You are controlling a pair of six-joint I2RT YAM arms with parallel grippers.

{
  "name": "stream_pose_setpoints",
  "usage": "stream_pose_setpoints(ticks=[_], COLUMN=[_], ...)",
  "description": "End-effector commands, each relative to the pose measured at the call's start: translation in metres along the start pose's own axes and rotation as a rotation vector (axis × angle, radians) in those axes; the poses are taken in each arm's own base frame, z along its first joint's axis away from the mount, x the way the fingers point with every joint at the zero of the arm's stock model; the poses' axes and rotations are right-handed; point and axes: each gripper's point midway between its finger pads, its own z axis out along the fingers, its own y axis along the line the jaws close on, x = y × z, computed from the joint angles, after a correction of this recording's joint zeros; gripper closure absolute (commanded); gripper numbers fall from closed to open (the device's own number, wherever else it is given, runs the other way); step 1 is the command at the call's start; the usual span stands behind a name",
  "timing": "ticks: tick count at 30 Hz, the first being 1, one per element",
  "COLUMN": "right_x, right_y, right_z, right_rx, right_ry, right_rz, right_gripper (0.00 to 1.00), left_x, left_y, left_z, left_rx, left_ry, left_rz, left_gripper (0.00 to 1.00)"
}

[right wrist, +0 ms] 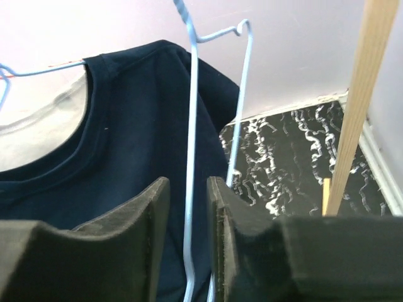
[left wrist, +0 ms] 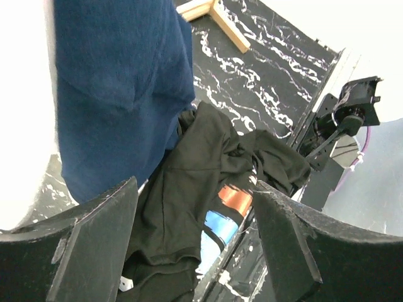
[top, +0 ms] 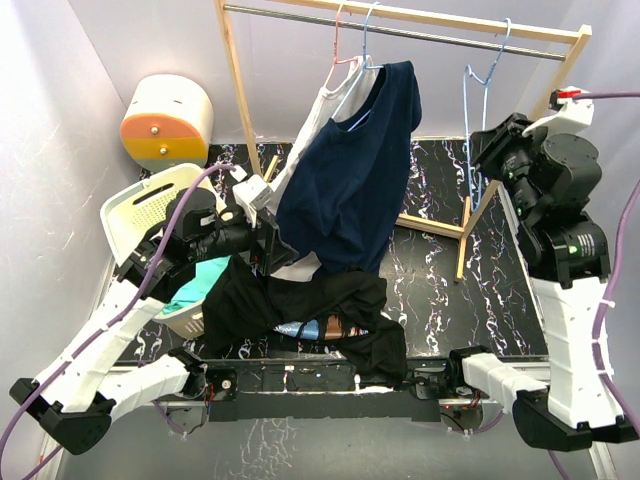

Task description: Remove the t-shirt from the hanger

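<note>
I will next move my left gripper down and back onto the black garment (top: 308, 300) (left wrist: 187, 202), right beside the blue-and-orange print on it.
A navy t-shirt (top: 350, 190) hangs on a blue wire hanger (top: 367, 45) on the rack's rod, with a white t-shirt (top: 310, 135) on a pink hanger just left of it. My left gripper (top: 255, 195) is wide open and empty beside the lower left of both shirts. In the left wrist view (left wrist: 194, 189) it looks past the navy shirt (left wrist: 119, 82) at a black garment pile (left wrist: 189, 182). My right gripper (top: 487, 150) is narrowly open. An empty blue hanger's wire (right wrist: 192, 126) runs between its jaws (right wrist: 187, 185) without touching, with the navy shirt (right wrist: 113, 157) behind.
A wooden rack (top: 240, 90) spans the back, its base bar (top: 430, 225) lying on the black marbled table. Black garments (top: 300, 300) lie heaped at the front centre. A white laundry basket (top: 140, 210) and a white-and-orange container (top: 165, 120) stand at the left.
</note>
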Motion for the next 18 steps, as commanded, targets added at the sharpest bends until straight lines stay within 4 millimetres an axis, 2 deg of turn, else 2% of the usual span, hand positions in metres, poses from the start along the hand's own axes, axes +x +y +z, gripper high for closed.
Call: stream_pose_setpoints(ticks=[1,4,7,10,13,18], right_x=[-0.020,-0.010,0.005,0.027,0.052,0.086], right_y=[0.003,0.002,0.005,0.007,0.011,0.008], right_z=[-0.040,-0.059,-0.081,-0.105,-0.125,-0.144], right_rx=[-0.036,-0.060,-0.118,-0.188,-0.266,-0.314], right_ry=[-0.074,-0.050,-0.029,-0.021,-0.015,0.021], right_rz=[0.001,-0.004,-0.011,-0.002,0.026,0.066], right_gripper=[0.58,0.36,0.27,0.24,0.24,0.24], left_x=[0.014,0.023,0.031,0.043,0.064,0.104], left_y=[-0.002,-0.002,-0.004,-0.006,-0.009,-0.026], left_z=[0.003,0.009,0.016,0.025,0.036,0.059], left_rx=[0.014,0.029,0.056,0.087,0.115,0.098], left_ry=[0.028,0.049,0.064,0.095,0.143,0.242], left_rz=[-0.041,-0.064,-0.093,-0.141,-0.211,-0.216], left_gripper=[0.29,0.29,0.28,0.28,0.28,0.25])
